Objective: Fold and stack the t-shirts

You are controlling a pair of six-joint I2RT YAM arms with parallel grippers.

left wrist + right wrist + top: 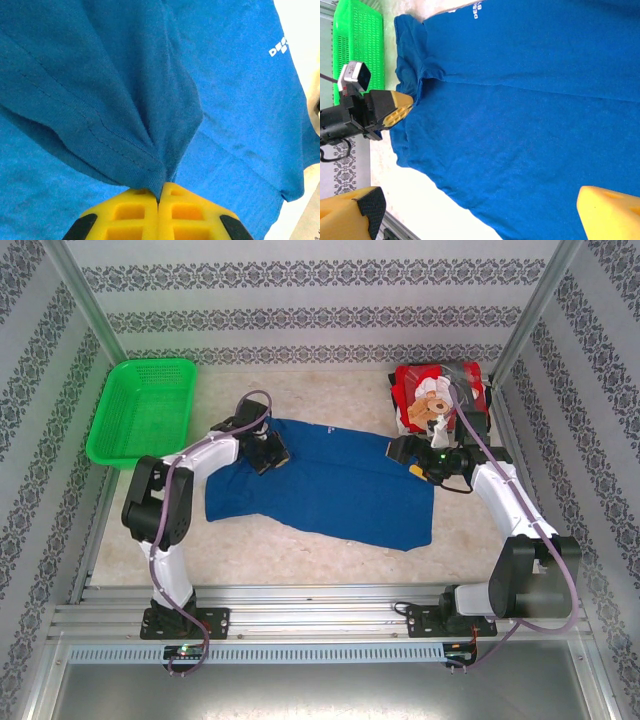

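Note:
I should next move my left gripper down and slightly back toward my base onto the smooth blue cloth (286,480). I should release the fold where the shirt lies flat.
The royal blue t-shirt (330,490) lies spread across the middle of the table, white lettering (278,47) near one edge. My left gripper (270,455) is shut on a pinched fold of its back left part, and the cloth rises into the closed yellow fingertips (160,192). My right gripper (408,458) hovers at the shirt's back right corner, its jaws wide open with nothing between them (480,212). In the right wrist view the blue cloth (520,100) stretches under it, with the left gripper (402,105) on the far side. The red teddy-bear t-shirt (435,400) lies folded at the back right.
A green plastic basket (140,410) stands at the back left, also in the right wrist view (357,40). Patterned walls enclose the table on three sides. Bare tabletop (300,550) runs in front of the blue shirt down to the metal rail.

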